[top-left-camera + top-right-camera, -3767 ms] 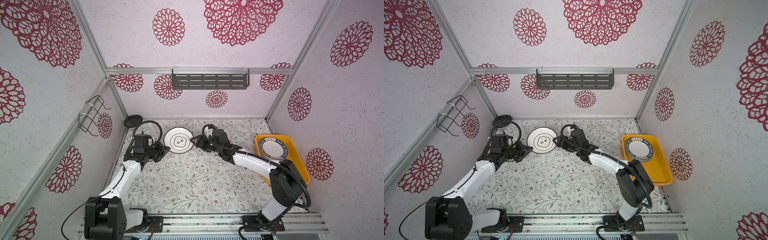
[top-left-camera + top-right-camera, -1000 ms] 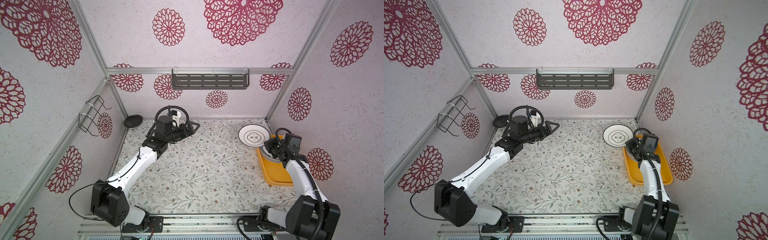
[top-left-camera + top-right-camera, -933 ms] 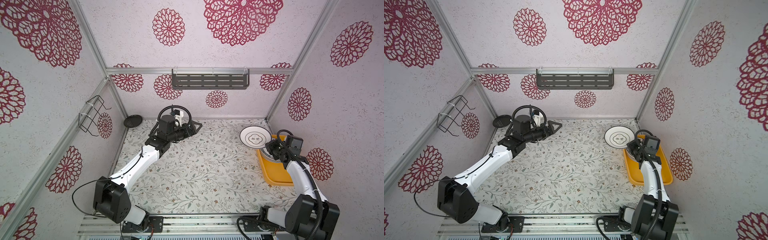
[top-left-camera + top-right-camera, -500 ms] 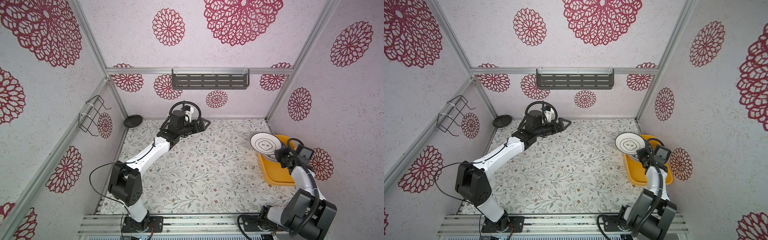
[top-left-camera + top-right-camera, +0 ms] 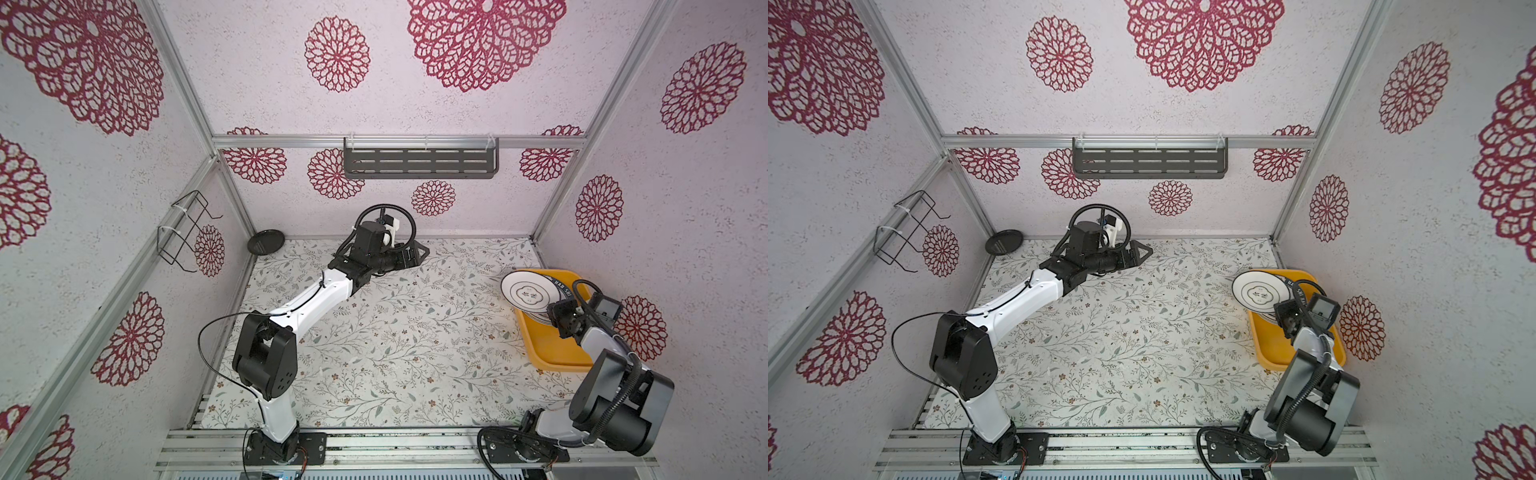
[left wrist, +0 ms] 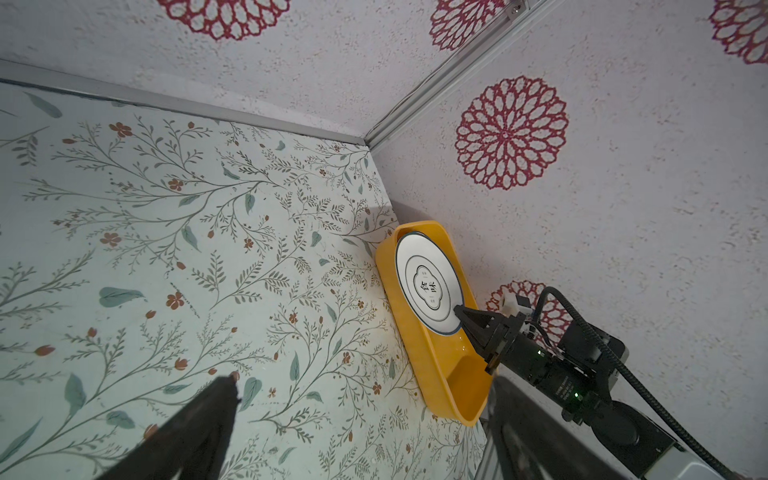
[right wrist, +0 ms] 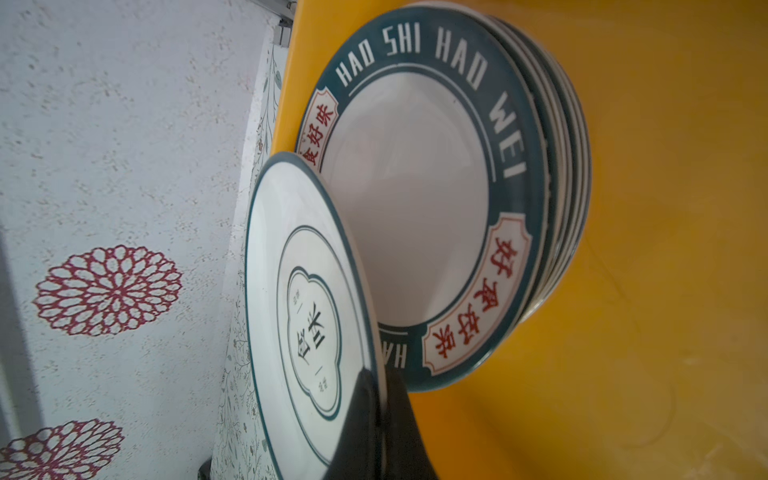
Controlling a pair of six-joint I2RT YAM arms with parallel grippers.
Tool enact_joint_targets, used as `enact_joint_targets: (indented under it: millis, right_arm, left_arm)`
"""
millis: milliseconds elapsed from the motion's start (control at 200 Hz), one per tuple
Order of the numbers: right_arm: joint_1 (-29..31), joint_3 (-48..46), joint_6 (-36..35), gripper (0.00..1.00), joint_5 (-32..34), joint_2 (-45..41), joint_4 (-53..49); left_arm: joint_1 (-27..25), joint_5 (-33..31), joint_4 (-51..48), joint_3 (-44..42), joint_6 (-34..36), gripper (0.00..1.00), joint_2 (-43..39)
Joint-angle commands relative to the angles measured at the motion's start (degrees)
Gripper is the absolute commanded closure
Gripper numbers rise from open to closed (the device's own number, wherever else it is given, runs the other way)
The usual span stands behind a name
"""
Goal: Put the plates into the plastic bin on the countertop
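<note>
The white plate sticks out over the bin's edge. My right gripper is to move down and away from that edge next, farther into the bin, and let go onto the teal-rimmed stack (image 5: 562, 287) (image 7: 420, 188) below it.
My right gripper (image 7: 380, 382) is shut on the rim of a white plate with a thin line motif (image 5: 525, 293) (image 7: 307, 307). It holds that plate tilted over the far end of the yellow plastic bin (image 5: 552, 353) (image 6: 440, 374). Inside the bin lies a stack of plates with teal lettered rims (image 7: 415, 208), partly covered by the held plate in both top views. A small black plate (image 5: 266, 242) (image 5: 1004, 242) sits in the far left corner of the countertop (image 5: 395, 332). My left gripper (image 5: 422, 251) (image 6: 365, 380) hangs open and empty above the back middle of the countertop, pointing right.
A dark grey slotted shelf (image 5: 419, 162) hangs on the back wall. A black wire rack (image 5: 187, 232) is fixed to the left wall. The bin stands against the right wall.
My right gripper has carried the line-motif plate rightwards from the back of the countertop to over the bin. My left arm has swung rightwards along the back, gripper still open.
</note>
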Motion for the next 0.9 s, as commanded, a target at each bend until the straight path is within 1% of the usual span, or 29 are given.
enact_joint_targets:
  millis: [0,315,505,686,896]
  right_arm:
    - [-0.2,-0.1,-0.9,1.00,0.6,0.5,3.1]
    - [-0.3,0.3,-1.5,1.00,1.3,2.3,2.9]
    - [-0.8,0.1,-1.6,1.00,1.7,2.1,2.7]
    - [-4.9,-1.4,1.4,1.00,-2.4,1.9,7.0]
    - [-8.1,-0.9,1.2,1.00,-2.8,2.2,7.5]
  left_arm:
    - [-0.2,-2.1,-2.1,2.4,1.5,0.03,0.9]
    - [0.0,-2.2,-6.0,8.2,2.7,0.03,4.4]
    - [0.2,-1.8,-6.5,10.1,2.6,0.03,6.0]
    - [0.4,-0.8,-6.9,11.5,2.4,0.03,7.0]
    - [0.6,-0.9,-7.1,11.3,2.3,0.03,6.9]
